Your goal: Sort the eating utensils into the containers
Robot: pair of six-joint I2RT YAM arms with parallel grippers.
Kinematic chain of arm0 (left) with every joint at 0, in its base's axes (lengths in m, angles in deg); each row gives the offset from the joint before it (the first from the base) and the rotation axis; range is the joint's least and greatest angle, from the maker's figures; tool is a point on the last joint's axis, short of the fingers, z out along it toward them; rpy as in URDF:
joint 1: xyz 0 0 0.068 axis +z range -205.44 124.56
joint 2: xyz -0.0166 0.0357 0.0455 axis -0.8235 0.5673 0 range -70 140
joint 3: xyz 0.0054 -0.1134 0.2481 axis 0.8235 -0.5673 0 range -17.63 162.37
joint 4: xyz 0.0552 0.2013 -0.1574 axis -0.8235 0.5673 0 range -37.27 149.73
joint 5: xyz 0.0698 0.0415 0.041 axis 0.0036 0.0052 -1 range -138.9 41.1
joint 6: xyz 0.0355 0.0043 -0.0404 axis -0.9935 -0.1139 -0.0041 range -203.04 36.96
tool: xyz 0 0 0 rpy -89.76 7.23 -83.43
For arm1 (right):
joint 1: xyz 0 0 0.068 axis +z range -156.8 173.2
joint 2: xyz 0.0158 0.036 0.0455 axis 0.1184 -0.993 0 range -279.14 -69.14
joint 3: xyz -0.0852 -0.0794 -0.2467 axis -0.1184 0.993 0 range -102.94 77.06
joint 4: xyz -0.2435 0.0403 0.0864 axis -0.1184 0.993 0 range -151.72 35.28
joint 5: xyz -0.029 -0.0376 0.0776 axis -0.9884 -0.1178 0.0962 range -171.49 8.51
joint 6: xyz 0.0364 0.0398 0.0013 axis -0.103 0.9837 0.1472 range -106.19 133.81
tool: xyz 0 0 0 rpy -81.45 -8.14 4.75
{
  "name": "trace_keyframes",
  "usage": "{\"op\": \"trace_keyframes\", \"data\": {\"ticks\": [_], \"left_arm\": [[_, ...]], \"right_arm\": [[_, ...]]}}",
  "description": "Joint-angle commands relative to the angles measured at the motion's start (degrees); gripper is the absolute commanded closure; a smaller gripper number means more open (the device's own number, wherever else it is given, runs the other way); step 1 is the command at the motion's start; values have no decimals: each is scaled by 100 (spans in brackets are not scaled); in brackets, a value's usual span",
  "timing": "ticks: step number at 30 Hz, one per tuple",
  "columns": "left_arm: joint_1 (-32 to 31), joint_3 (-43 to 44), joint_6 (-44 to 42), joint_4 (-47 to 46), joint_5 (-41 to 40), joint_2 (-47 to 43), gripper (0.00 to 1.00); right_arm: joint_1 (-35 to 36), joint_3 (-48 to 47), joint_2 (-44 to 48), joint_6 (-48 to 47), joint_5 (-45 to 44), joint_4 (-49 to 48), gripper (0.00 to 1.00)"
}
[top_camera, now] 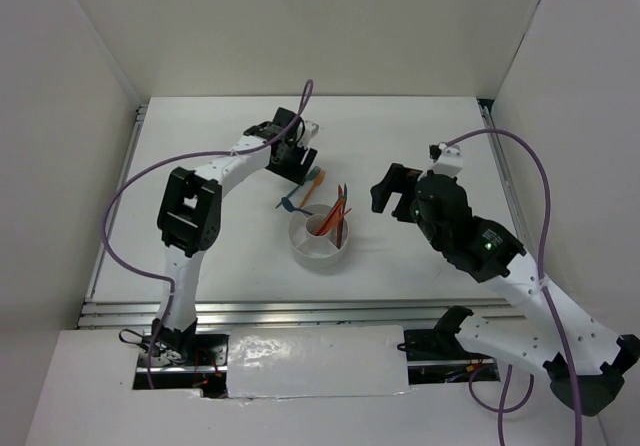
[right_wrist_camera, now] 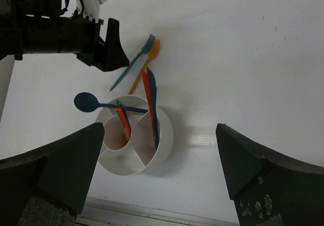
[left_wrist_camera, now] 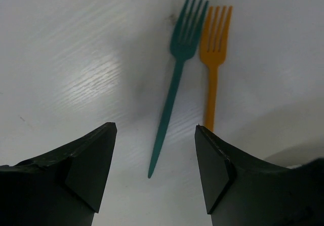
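My left gripper should move down onto the teal fork's handle next, below the teal fork's teeth, because that handle runs between its open fingers, apart from the orange fork (left_wrist_camera: 212,59).
A teal fork (left_wrist_camera: 174,79) and an orange fork (left_wrist_camera: 212,59) lie side by side on the white table, tines away from my left gripper (left_wrist_camera: 154,155). That gripper is open and empty, and the teal fork's handle tip lies between its fingers. The round white holder (right_wrist_camera: 167,135) holds orange and dark teal knives (right_wrist_camera: 150,102), more orange and teal pieces (right_wrist_camera: 123,122) in its centre cup, and a blue spoon (right_wrist_camera: 86,102) resting across its rim. My right gripper (right_wrist_camera: 161,150) is open and empty, above and to the right of the holder (top_camera: 320,251).
The forks (top_camera: 313,188) lie just behind the holder, between it and my left gripper (top_camera: 295,161). White walls enclose the table on three sides. A metal rail runs along the near edge (top_camera: 300,311). My right gripper (top_camera: 393,201) hovers right of the holder.
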Motion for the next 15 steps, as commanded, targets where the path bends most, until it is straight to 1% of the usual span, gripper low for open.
{"op": "trace_keyframes", "data": {"ticks": [1,2,3,6,11,15], "left_arm": [[-20,363,-298,-43,199,67,24],[-20,415,-289,27,199,147,25],[-29,555,-515,97,251,235,25],[-73,767,-798,422,340,543,27],[-143,688,-896,492,340,692,27],[-170,531,-878,450,287,728,31]], "right_arm": [[15,-279,-97,-11,-121,1,0],[23,-261,-123,-3,-95,-61,0],[23,-270,-132,6,-78,-53,0],[23,-358,-273,85,-77,44,0],[23,-437,-431,129,-51,88,0],[23,-489,-528,112,-95,114,0]]}}
